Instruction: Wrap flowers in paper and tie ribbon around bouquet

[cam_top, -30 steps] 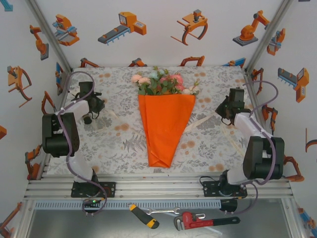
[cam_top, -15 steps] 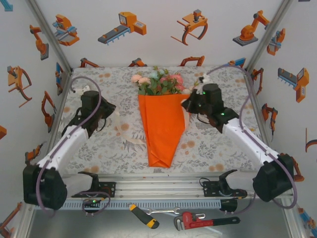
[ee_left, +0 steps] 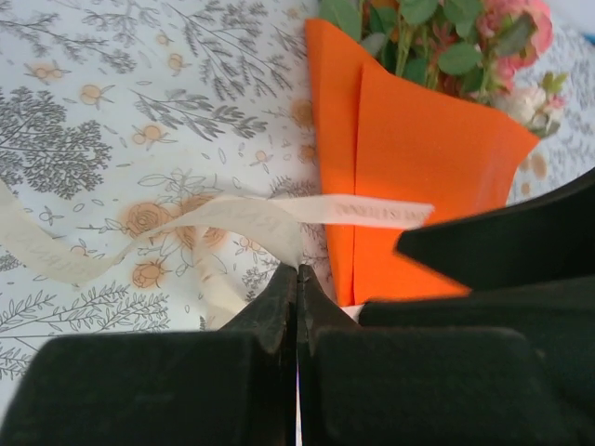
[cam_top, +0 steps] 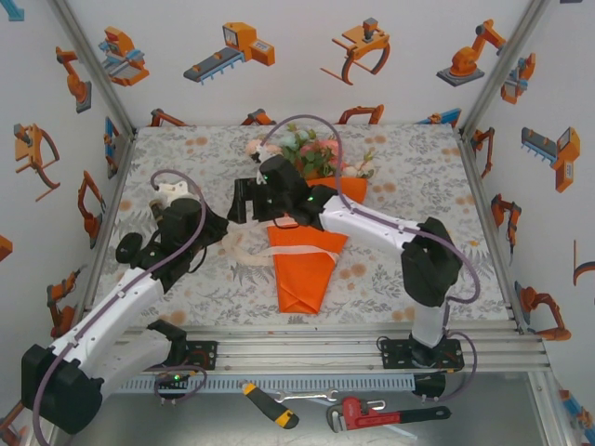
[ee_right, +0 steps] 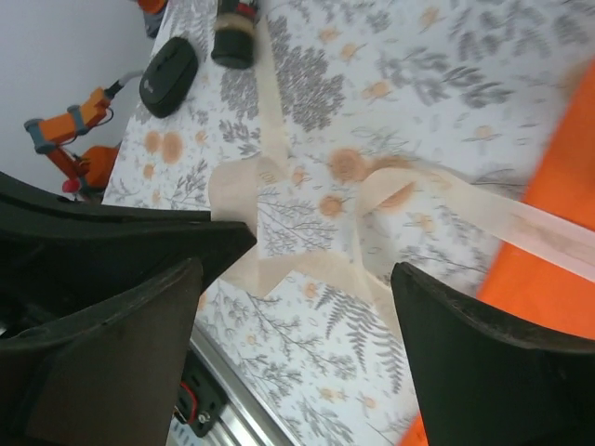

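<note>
The ribbon (cam_top: 302,249) goes in my left gripper across the orange paper toward the opposite edge next and is released there, since its loops still trail beside the cone.
The bouquet lies mid-table: orange paper (cam_top: 299,271) wrapped as a cone around the flowers (cam_top: 314,153), tip toward the near edge. The cream ribbon (cam_top: 302,249) crosses the cone and trails left in loose loops over the tablecloth. My left gripper (cam_top: 226,232) sits just left of the cone. In the left wrist view that gripper (ee_left: 297,271) is shut on the ribbon (ee_left: 367,211), beside the paper (ee_left: 418,158) and flowers (ee_left: 446,37). My right arm reaches across the bouquet's top. Its gripper (cam_top: 244,200) is open, and the right wrist view shows it (ee_right: 297,269) above ribbon loops (ee_right: 279,218), holding nothing.
The right arm's links (cam_top: 372,228) cover the upper part of the cone. A metal rail (cam_top: 297,348) runs along the table's near edge, with a screwdriver (cam_top: 270,405) and a red pipe wrench (cam_top: 372,411) below it. Walls close in the left, right and back.
Both arms came in from the sides. The right arm swung over the bouquet to its left side. The left arm reached toward the cone. The ribbon now lies across the paper.
</note>
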Robot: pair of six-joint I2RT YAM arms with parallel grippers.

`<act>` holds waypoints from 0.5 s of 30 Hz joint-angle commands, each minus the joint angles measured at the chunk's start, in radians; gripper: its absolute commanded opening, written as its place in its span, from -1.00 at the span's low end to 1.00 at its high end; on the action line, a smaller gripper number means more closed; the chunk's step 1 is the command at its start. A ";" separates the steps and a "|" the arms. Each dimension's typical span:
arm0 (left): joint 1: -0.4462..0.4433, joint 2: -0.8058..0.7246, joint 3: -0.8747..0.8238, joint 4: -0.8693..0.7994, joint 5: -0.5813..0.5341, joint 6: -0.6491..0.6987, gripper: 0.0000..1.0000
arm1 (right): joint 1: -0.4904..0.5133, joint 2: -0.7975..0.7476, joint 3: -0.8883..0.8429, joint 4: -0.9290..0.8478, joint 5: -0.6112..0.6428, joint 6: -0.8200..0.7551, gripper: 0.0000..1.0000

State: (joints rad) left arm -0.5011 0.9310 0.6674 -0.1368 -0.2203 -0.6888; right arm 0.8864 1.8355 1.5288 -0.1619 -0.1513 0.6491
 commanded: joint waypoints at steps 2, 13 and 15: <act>-0.019 -0.007 0.005 0.090 0.131 0.110 -1.00 | -0.097 -0.210 -0.096 -0.022 0.049 -0.060 0.52; -0.313 0.317 0.325 0.159 0.363 0.400 -1.00 | -0.285 -0.623 -0.487 -0.032 0.261 0.027 0.47; -0.346 0.477 0.446 0.143 0.337 0.495 -0.97 | -0.302 -0.697 -0.541 -0.052 0.342 0.043 0.48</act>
State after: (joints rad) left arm -0.8131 1.2793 0.9970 0.0185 0.1036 -0.3740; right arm 0.6010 1.2274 1.0367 -0.1959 0.0475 0.6506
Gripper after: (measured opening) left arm 0.018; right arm 0.741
